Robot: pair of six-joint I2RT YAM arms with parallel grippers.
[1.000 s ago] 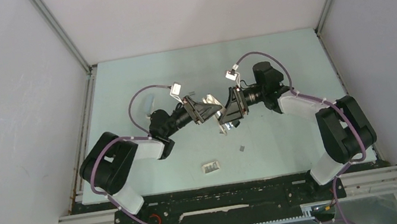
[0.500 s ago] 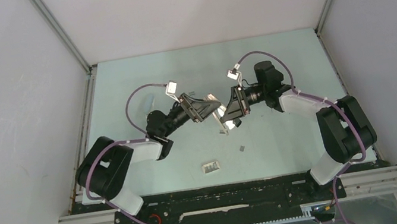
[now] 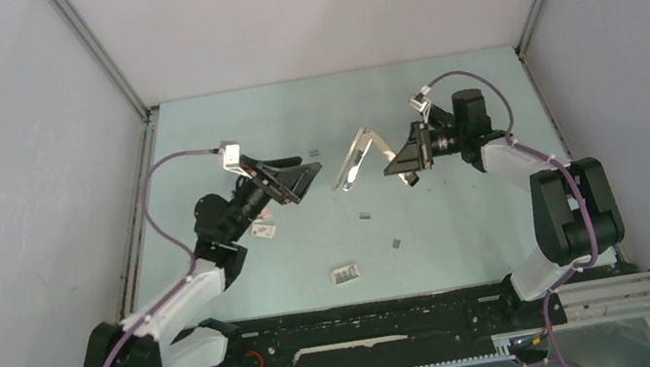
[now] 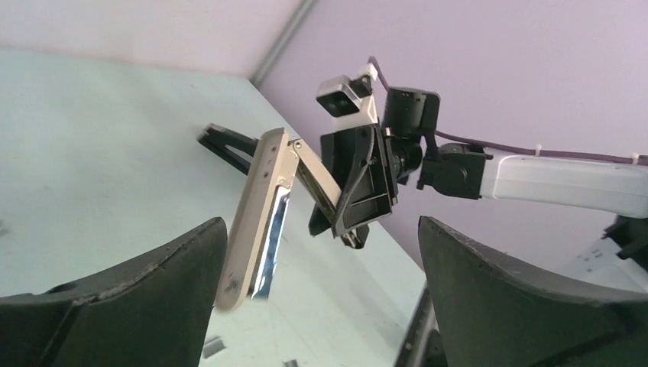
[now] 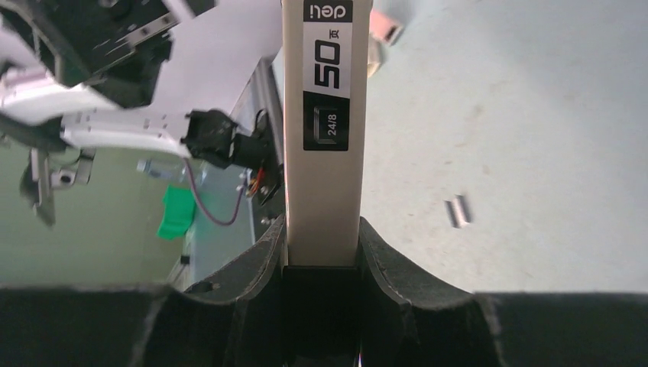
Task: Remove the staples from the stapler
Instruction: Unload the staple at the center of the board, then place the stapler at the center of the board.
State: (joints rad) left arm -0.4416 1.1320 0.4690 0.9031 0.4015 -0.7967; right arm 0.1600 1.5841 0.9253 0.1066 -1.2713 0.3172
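My right gripper has the cream stapler and should lower, tilting down and outward, to release it on the tabletop beside the black stapler, since staples already lie loose.
The cream stapler [image 3: 358, 156] hangs above the table's middle, hinged open in a V. My right gripper [image 3: 396, 160] is shut on one of its arms. In the right wrist view the labelled arm [image 5: 325, 153] sits tight between my fingers [image 5: 252, 264] of the right gripper [image 5: 321, 256]. My left gripper [image 3: 303, 180] stands open to the stapler's left, apart from it. In the left wrist view the stapler [image 4: 260, 218] hangs ahead of the wide-open left gripper [image 4: 321, 306], with nothing between its fingers. Small grey staples [image 3: 365, 216] [image 5: 457, 211] [image 4: 215, 348] lie on the table below.
Another staple bit [image 3: 396, 243] lies nearer the front. A small white-grey piece [image 3: 345, 273] rests at the front middle. A small pink block [image 3: 261, 229] [image 5: 386, 30] sits under the left arm. Grey walls close in the pale green table [image 3: 445, 95] on three sides.
The left gripper opened, let go of the stapler and drew back to the left. The right gripper closed on the stapler and carried it to the right.
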